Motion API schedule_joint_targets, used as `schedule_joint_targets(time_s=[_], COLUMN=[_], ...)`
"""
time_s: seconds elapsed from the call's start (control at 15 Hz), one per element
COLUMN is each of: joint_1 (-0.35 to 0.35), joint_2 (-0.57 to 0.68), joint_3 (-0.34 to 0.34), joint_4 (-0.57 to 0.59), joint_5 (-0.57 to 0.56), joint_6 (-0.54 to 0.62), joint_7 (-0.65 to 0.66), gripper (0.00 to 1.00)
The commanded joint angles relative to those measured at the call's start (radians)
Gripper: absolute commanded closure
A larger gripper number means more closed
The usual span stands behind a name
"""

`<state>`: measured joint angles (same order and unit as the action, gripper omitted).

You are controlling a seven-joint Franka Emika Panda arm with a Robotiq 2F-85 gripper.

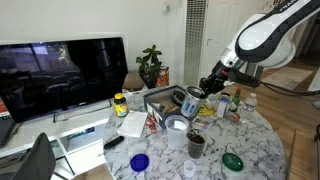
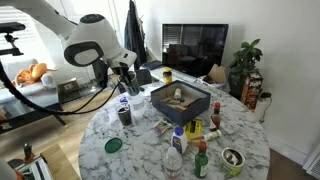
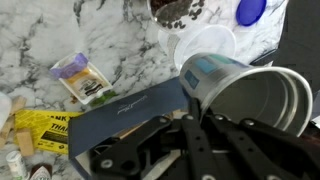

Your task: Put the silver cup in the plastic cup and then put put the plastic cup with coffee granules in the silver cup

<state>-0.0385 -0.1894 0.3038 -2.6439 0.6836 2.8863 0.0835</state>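
Observation:
My gripper holds the hanging silver cup above the whitish plastic cup's opening [image 1: 177,123] [image 3: 206,40], which lies just beyond the silver cup. I will move over the opening, lower the silver cup inside and let go.
My gripper [image 3: 190,128] is shut on the rim of the silver cup [image 3: 250,95], which hangs tilted with its open mouth toward the wrist camera. In an exterior view the gripper [image 1: 207,88] holds the silver cup [image 1: 190,99] above the marble table. The whitish plastic cup [image 3: 205,45] stands upright on the table just beyond the silver cup and shows in an exterior view [image 1: 177,125]. The plastic cup with coffee granules [image 3: 178,10] stands farther on and shows in both exterior views [image 1: 196,144] [image 2: 124,115].
A dark blue open box [image 3: 130,110] [image 2: 180,98] sits beside the held cup. A blue lid [image 1: 139,161] and a green lid [image 1: 232,160] lie near the table's edge. Bottles [image 2: 200,160], snack packets [image 3: 82,78] and a television [image 1: 60,75] are around.

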Motion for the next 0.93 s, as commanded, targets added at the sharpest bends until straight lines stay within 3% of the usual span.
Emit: schedule_joint_targets(time_s=[0.0,0.47,0.87], joint_1=[0.034,0.027,0.039], joint_2=[0.083,0.257,0.391], joint_3=[-0.017,-0.005,-0.048], joint_4=[0.049,0.163,0.225], joint_5=[0.066,0.134,-0.094], joint_6=[-0.026,0.024,0.034], joint_7=[-0.072,-0.176,-0.064], gripper=[0.99,0.99,0.99])
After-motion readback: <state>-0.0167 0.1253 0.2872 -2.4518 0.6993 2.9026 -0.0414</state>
